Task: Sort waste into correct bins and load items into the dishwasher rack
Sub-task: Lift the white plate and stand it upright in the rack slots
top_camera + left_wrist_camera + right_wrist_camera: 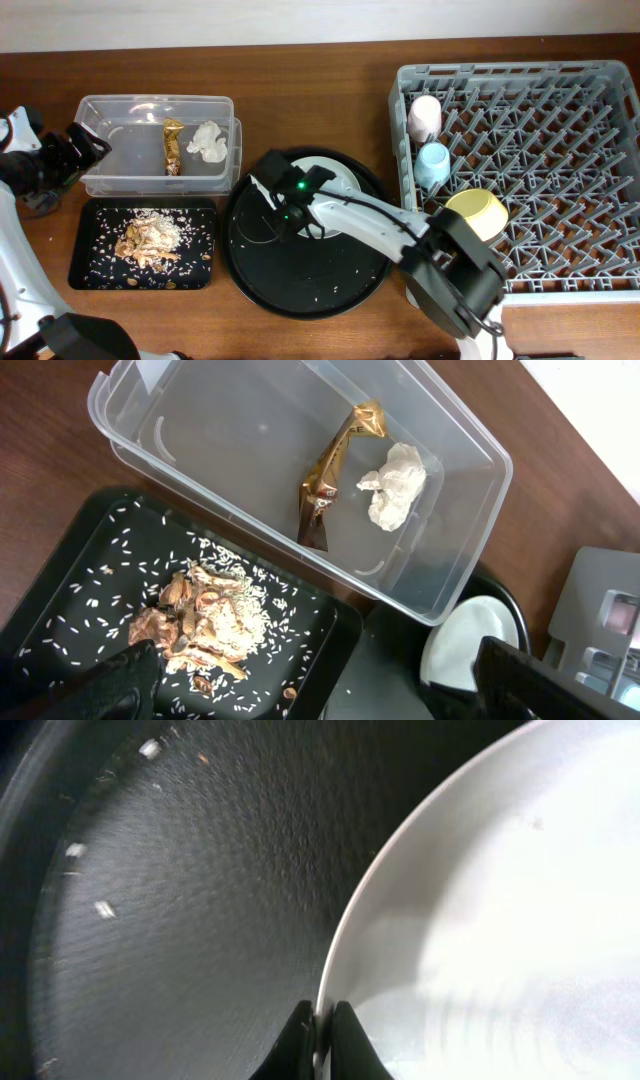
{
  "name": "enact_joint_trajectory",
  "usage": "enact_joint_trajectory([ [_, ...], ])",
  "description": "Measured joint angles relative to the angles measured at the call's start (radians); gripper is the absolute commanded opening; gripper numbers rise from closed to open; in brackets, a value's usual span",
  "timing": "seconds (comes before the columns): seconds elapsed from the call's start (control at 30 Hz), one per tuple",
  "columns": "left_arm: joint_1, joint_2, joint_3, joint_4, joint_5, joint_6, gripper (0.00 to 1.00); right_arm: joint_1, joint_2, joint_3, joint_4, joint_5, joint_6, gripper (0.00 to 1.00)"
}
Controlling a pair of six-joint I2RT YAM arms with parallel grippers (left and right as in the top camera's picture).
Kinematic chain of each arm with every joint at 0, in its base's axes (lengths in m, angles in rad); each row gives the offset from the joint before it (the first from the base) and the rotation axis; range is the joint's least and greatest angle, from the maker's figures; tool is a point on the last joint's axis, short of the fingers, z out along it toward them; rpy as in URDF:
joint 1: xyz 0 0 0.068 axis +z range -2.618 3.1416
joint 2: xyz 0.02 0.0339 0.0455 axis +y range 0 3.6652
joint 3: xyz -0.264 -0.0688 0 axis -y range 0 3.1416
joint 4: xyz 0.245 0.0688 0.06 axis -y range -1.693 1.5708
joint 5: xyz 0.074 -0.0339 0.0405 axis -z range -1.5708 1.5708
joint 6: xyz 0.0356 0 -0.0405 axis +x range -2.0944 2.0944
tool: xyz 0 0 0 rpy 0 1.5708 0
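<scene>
My right gripper lifts the pale plate over the rack next, turns it upright and lowers it onto the rack's empty wires beside the pink cup.
The clear tub (120, 110) holds the brown-gold wrapper (173, 146) and the white napkin (209, 141); both also show in the left wrist view, the wrapper (330, 475) and the napkin (395, 485). The shallow black tray (85, 270) holds food scraps (150, 240) and rice. My right gripper (322, 1030) is shut on the rim of the pale plate (500, 920), which lies in the round black tray (300, 285). My left gripper (320, 695) is open and empty beside the tub's left end. The pink cup (424, 117), blue cup (433, 163) and yellow bowl (478, 212) sit in the rack (600, 100). The chopsticks are out of view.
The right arm (380, 225) reaches from the front right across the round tray. The rack fills the right side of the table. Rice grains are scattered in the round tray (150, 870). Bare wooden table (300, 90) lies behind the tub and tray.
</scene>
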Motion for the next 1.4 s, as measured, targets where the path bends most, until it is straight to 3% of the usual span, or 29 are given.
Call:
enact_joint_trajectory([
  [0.27, 0.0, 0.0, 0.0, 0.0, 0.0, 0.0, 1.0, -0.047, -0.419, 0.026, -0.127, -0.133, -0.013, 0.04],
  [0.43, 0.0, 0.0, 0.0, 0.0, 0.0, 0.0, 1.0, -0.37, -0.55, 0.027, -0.261, -0.281, -0.082, 0.04],
  [0.7, 0.0, 0.0, 0.0, 0.0, 0.0, 0.0, 1.0, -1.015, -0.544, 0.027, -0.3, -0.745, -0.273, 0.04],
  [0.97, 0.0, 0.0, 0.0, -0.001, 0.0, 0.0, 1.0, -1.117, -0.318, 0.027, -0.265, -0.838, -0.352, 0.07],
  [1.0, 0.0, 0.0, 0.0, 0.0, 0.0, 0.0, 1.0, -1.117, -0.291, 0.027, -0.251, -0.844, -0.354, 0.15],
  [1.1, 0.0, 0.0, 0.0, 0.0, 0.0, 0.0, 1.0, -1.118, -0.272, 0.027, -0.229, -0.847, -0.354, 0.29],
  [1.13, 0.0, 0.0, 0.0, 0.0, 0.0, 0.0, 1.0, -1.128, -0.272, 0.027, -0.224, -0.852, -0.354, 0.42],
  [1.2, 0.0, 0.0, 0.0, 0.0, 0.0, 0.0, 1.0, -1.16, -0.272, 0.027, -0.224, -0.853, -0.356, 0.54],
  [1.27, 0.0, 0.0, 0.0, 0.0, 0.0, 0.0, 1.0, -1.21, -0.272, 0.027, -0.225, -0.853, -0.352, 0.79],
  [1.3, 0.0, 0.0, 0.0, 0.0, 0.0, 0.0, 1.0, -1.238, -0.272, 0.027, -0.224, -0.853, -0.344, 0.98],
  [1.4, 0.0, 0.0, 0.0, 0.0, 0.0, 0.0, 1.0, -1.314, -0.275, 0.035, -0.237, -0.853, -0.305, 0.99],
])
